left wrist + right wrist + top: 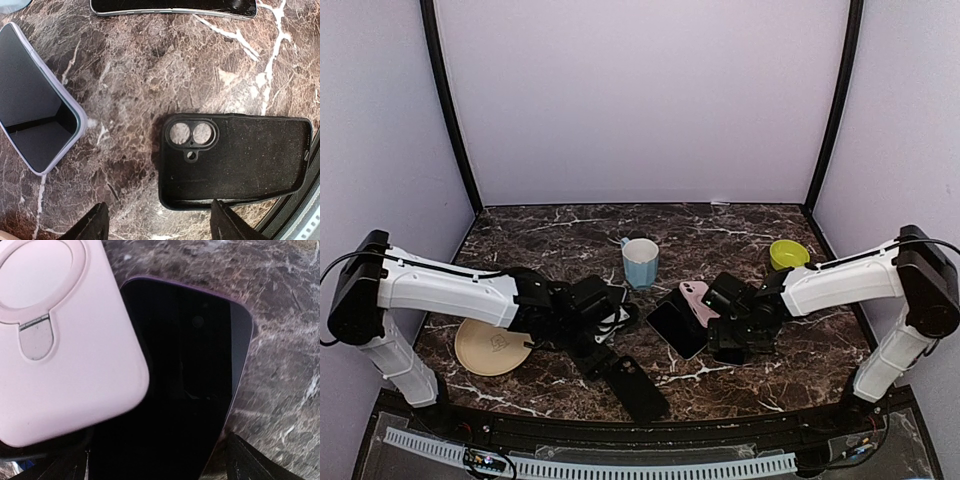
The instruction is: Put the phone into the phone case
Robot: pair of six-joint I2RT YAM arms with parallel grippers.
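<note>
The phone's near end (152, 457) lies between my right gripper's two open fingers, so next I should shift the gripper away from the pink case and close it there.
The black phone case (235, 160) lies open side up on the marble, camera cutouts to the left; in the top view it is near the front edge (638, 388). My left gripper (160, 226) is open and empty just beside the case's near long edge (607, 350). The phone (190, 380), dark screen up with a purple rim, lies at the table's middle (677, 328). My right gripper (160, 470) is open, a finger on either side of the phone's near end (718, 335).
A pink case with a ring stand (60, 340) overlaps the phone's corner. A second silver-edged phone (175, 6) lies by the left gripper. A blue cup (640, 262), green bowl (787, 253) and tan plate (492, 346) stand around.
</note>
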